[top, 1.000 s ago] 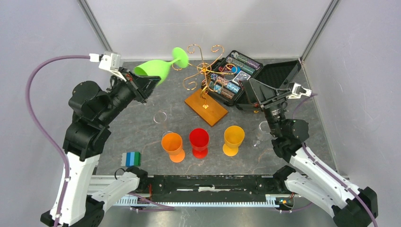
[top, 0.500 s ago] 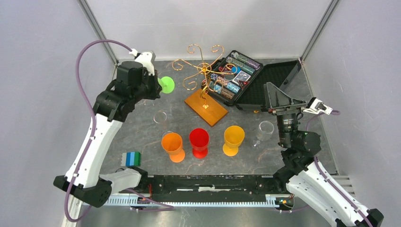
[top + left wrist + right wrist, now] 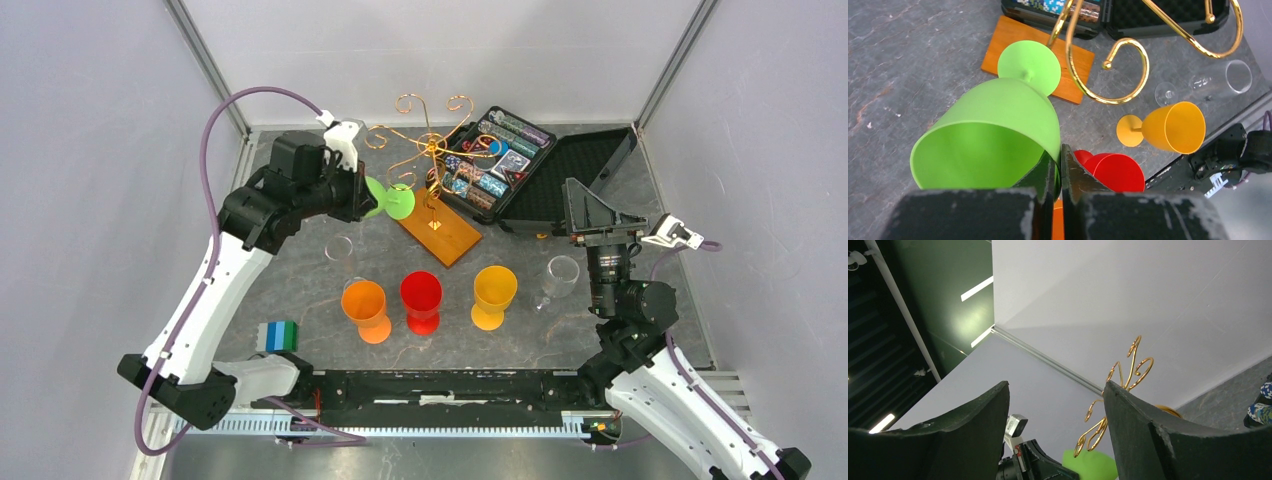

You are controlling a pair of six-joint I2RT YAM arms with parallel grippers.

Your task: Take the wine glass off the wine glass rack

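The tabletop just behind the gap between the orange and red glasses [image 3: 393, 283] is bare, so my left gripper should next move back and down to release the green glass there.
The green wine glass [image 3: 993, 130] lies tilted in the air, its rim pinched between my left gripper's [image 3: 1059, 155] shut jaws. Its round foot [image 3: 400, 203] points at the wine glass rack [image 3: 430, 150], a gold wire stand on an orange-brown wooden base [image 3: 440, 232]. In the left wrist view one curled gold arm [image 3: 1128, 70] crosses just right of the foot; I cannot tell whether they touch. My right gripper [image 3: 600, 215] is raised at the right, open and holding nothing. Its wrist view looks past the jaws [image 3: 1055, 390] to the rack's curls [image 3: 1128, 365] and the green glass [image 3: 1088, 465].
Orange [image 3: 366, 308], red [image 3: 421, 298] and yellow [image 3: 494, 293] glasses stand in a row at the front. Clear glasses stand at the left [image 3: 340, 250] and the right [image 3: 560, 275]. An open black case [image 3: 590, 160] with coloured contents sits behind the rack. A blue-green block [image 3: 279, 335] lies at the front left.
My left arm has swung the green glass down and to the right, from high at the rack's back left to beside its post. The right arm drew back and sank a little.
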